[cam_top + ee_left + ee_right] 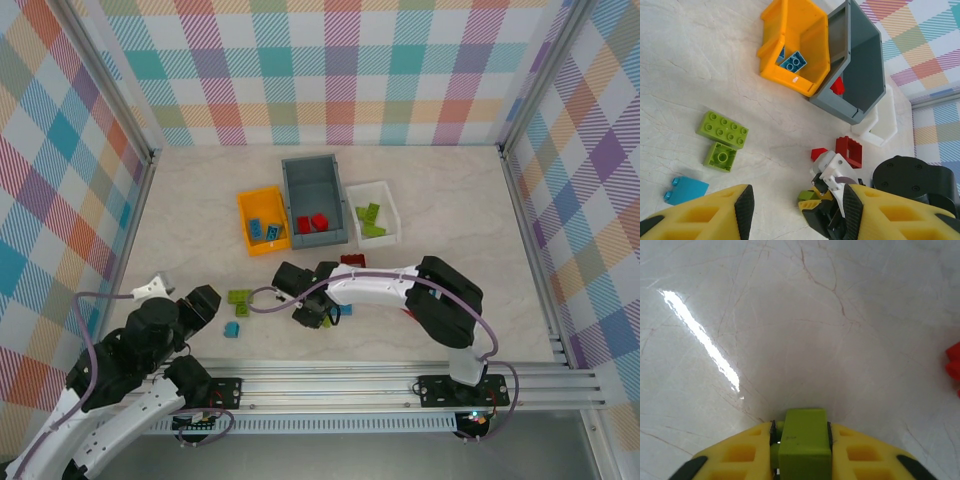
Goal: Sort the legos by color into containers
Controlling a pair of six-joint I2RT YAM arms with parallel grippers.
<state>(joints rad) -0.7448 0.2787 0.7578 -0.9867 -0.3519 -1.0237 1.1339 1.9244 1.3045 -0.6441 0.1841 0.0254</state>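
I should lift the lime green lego with my right gripper, move it outward over the white bin point(390, 212) and let go of it there, because that bin already has green legos in it.
My right gripper point(801, 429) is shut on a lime green lego point(804, 445), just above the tabletop. From above, that gripper point(308, 312) sits in front of the bins. My left gripper point(797, 206) is open with nothing between its fingers, and it hovers at the near left point(203, 302). The orange-yellow bin point(247, 228) holds blue legos point(265, 230). Red legos point(312, 222) lie in the grey-blue bin point(292, 195). The white bin point(390, 212) has green legos point(370, 215). Loose on the table are two green legos point(722, 130), a blue one point(687, 189) and a red frame piece point(849, 150).
A small red lego point(818, 152) lies beside the right gripper, and a red piece point(954, 362) shows at the right wrist view's edge. Another blue lego point(345, 309) lies by the right arm. Plaid walls enclose the table on three sides.
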